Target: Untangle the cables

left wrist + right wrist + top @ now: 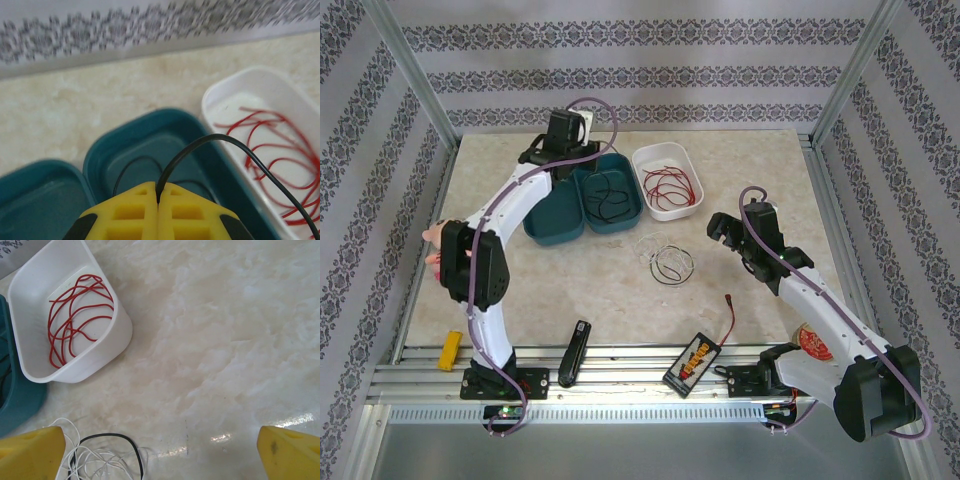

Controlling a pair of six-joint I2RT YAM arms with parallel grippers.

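The thin black cable goes down in my left gripper into the teal bin (105, 150) beside the white one next. It is released there, as that bin's bottom lies below my gripper's fingers.
My left gripper (158, 194) is shut on a thin black cable (215, 136), which arcs up from the yellow fingertips and off to the right. It hangs over the right-hand teal bin (105, 150), where more black cable (606, 201) lies. The red cable (666, 183) (75, 315) is coiled inside the white bin (686, 164). On the table in front of the bins lies the white cable (658, 249) (95, 461) with a black loop (126, 444) in it. My right gripper (160, 460) (728, 240) stands open just right of that pile, holding nothing.
A second teal bin (552, 215) sits left of the first. Along the near edge lie a black-and-yellow box (692, 360) with a short red lead (730, 315), a black tool (573, 352) and a yellow piece (450, 350). Metal frame posts stand at the table's corners.
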